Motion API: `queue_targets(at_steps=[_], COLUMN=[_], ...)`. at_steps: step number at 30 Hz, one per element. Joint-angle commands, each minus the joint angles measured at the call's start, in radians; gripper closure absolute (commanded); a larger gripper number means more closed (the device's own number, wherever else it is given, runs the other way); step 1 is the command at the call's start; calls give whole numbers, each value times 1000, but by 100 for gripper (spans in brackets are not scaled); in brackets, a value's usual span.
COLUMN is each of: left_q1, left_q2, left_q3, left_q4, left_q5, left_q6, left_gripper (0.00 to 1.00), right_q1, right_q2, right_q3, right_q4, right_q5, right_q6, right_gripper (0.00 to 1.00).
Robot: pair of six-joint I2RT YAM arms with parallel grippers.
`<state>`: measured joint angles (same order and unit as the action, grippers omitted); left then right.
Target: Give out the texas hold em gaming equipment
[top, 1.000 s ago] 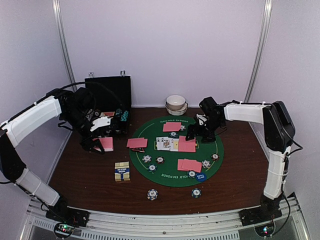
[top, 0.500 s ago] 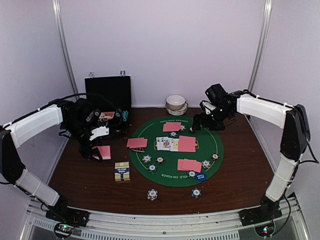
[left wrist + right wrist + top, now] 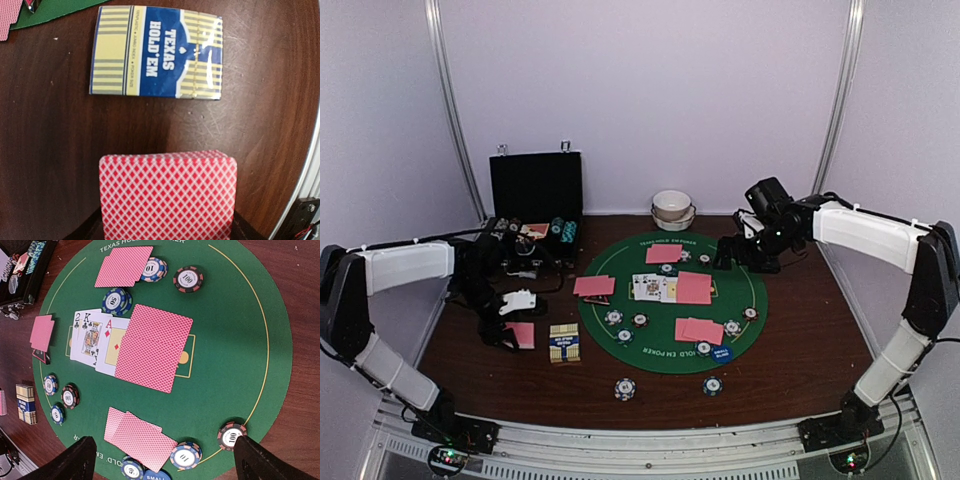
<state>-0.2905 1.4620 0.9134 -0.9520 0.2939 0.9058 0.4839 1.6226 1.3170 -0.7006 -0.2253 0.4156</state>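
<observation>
The deck will be released on the empty table beside the box, so my left gripper will next move toward the Texas Hold'em card box (image 3: 156, 51) and down.
My left gripper (image 3: 517, 325) is shut on a deck of pink-backed playing cards (image 3: 167, 195), low over the brown table, just left of the blue-and-yellow Texas Hold'em card box (image 3: 156, 51). My right gripper (image 3: 728, 256) is open and empty, raised over the far right part of the round green mat (image 3: 760, 290); its fingers (image 3: 75, 460) frame the mat in the wrist view. On the mat lie face-down card pairs (image 3: 142, 437), face-up cards (image 3: 92, 337) partly under face-down ones, several striped poker chips (image 3: 231, 435) and a blue round button (image 3: 157, 475).
The open black case (image 3: 535, 195) stands at the back left with chips in its tray. White bowls (image 3: 672, 208) sit behind the mat. Two chips (image 3: 625, 388) lie on the table near the front edge. Another card pair (image 3: 594, 286) lies at the mat's left rim.
My left gripper has carried the deck from beside the case toward the near side, to just left of the card box. My right gripper has pulled back and right off the mat's centre.
</observation>
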Motion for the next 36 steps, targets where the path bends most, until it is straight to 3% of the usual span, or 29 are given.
queue_targets(at_steps=[1, 8, 15, 25, 26, 27, 28, 29, 36], left_q1=[8, -2, -69, -82, -82, -82, -82, -82, -82], left_q2=[46, 116, 142, 157, 152, 146, 140, 134, 73], left_q3=[-30, -56, -72, -56, -51, -48, -43, -39, -12], left_q4=[127, 194, 221, 214, 205, 194, 182, 174, 110], left_q5=[-1, -12, -41, -45, -43, -38, -36, -33, -13], left_q6=[24, 16, -5, -42, -45, -45, -47, -49, -75], left_gripper=[93, 89, 76, 74, 69, 47, 8, 3, 2], right_q1=[2, 1, -1, -2, -2, -3, -4, -4, -14], right_q2=[-66, -112, -181, -237, -239, -239, -241, -243, -259], right_q3=[-32, -51, -118, -134, -130, -126, -122, -119, -99], right_q4=[42, 36, 68, 55, 49, 43, 41, 37, 13], right_q5=[-12, -12, -13, 5, 8, 11, 12, 14, 25], right_q6=[38, 50, 90, 101, 101, 99, 98, 98, 87], right_gripper=[1, 0, 1, 1, 1, 0, 1, 0, 1])
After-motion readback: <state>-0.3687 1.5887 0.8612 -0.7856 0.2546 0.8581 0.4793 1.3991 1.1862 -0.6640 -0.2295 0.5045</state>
